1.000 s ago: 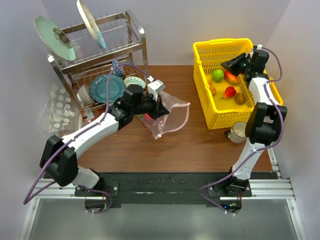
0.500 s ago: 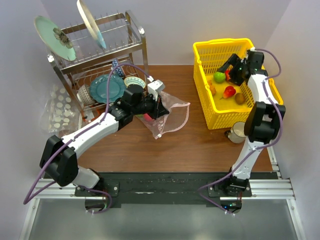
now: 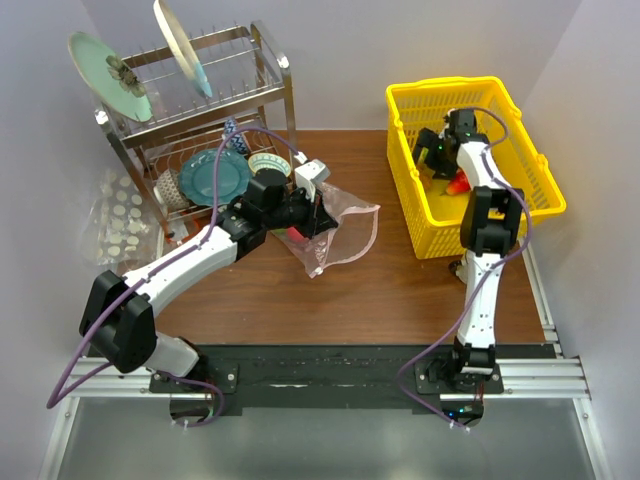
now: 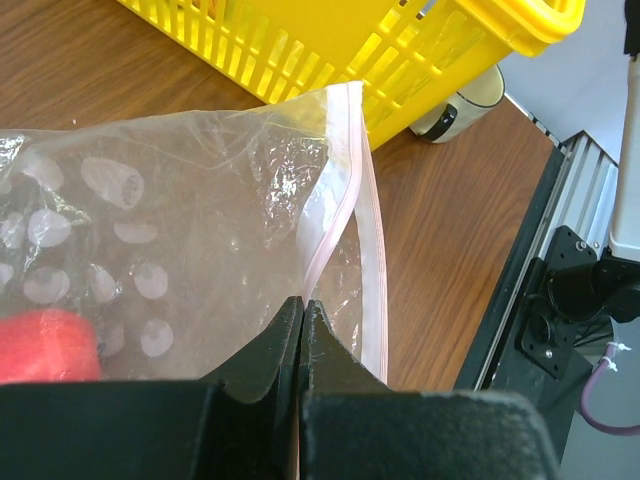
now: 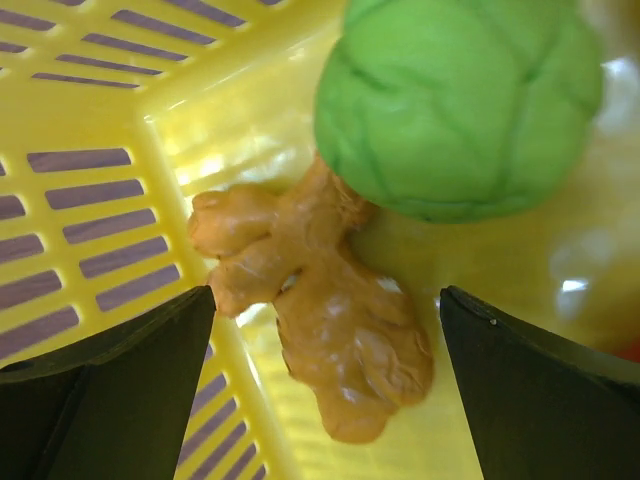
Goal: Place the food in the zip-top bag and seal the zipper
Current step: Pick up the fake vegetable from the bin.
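Note:
My right gripper moves toward the basket's side beside the tan ginger-shaped food next, then closes its fingers across the food's thick end (image 3: 429, 179) (image 5: 354, 346).
The zip-top bag (image 3: 347, 233) lies on the wooden table, and my left gripper (image 3: 318, 214) is shut on its mouth edge. In the left wrist view the jaws (image 4: 302, 306) pinch the plastic right beside the pink zipper (image 4: 373, 250), and a red food piece (image 4: 45, 345) shows inside the bag. My right gripper (image 3: 433, 158) is down in the yellow basket (image 3: 470, 87), open. In the right wrist view its fingers straddle a tan ginger-shaped food (image 5: 335, 335) without touching it, next to a green food (image 5: 460, 100). A red food (image 3: 459, 184) also lies in the basket.
A metal dish rack (image 3: 200, 120) with plates and bowls stands at the back left. A clear bag printed with white dots (image 3: 120, 222) lies beside it. A cup (image 3: 467, 266) sits just in front of the basket, partly behind the right arm.
My right gripper has opened and swung left and down into the basket, over the tan food. The left arm and the bag have not moved.

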Motion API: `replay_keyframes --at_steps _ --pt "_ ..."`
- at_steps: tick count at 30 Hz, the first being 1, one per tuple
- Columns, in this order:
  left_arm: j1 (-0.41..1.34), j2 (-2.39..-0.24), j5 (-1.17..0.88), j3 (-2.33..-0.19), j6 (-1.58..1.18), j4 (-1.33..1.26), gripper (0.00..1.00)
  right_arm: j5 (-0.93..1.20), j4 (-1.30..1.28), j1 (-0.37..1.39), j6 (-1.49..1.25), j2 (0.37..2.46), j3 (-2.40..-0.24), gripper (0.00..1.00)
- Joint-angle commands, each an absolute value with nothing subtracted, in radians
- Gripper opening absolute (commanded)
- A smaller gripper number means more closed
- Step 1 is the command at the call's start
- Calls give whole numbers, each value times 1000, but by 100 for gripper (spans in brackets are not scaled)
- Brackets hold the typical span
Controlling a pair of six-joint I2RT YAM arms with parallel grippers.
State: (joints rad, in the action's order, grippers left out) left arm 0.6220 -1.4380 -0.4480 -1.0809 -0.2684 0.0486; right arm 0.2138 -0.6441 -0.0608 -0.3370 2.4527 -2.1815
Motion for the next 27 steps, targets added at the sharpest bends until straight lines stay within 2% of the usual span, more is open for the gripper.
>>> replay_keyframes --at_steps 1,11,14,15,18,24,27 --pt "615 -1431 -434 -1115 -242 38 0 140 -738 -23 -270 2511 -2227 98" --pt "615 -1439 -437 -1120 -242 40 0 -273 -819 52 -206 2457 -2115 93" --pt "614 -1437 -440 -1120 -242 40 0 -334 -828 52 -204 2457 -2108 83" --pt "615 -1437 -442 -1120 -242 40 0 -347 -827 54 -206 2454 -2106 76" --pt "615 -1434 -442 -1120 -242 40 0 -394 -805 54 -216 2424 -2091 64" --pt "615 -1428 -440 -1120 -242 41 0 -384 -730 43 -236 2275 -2033 28" --pt "615 -1422 -439 -1118 -242 43 0 -365 -709 35 -245 2215 -2010 23"
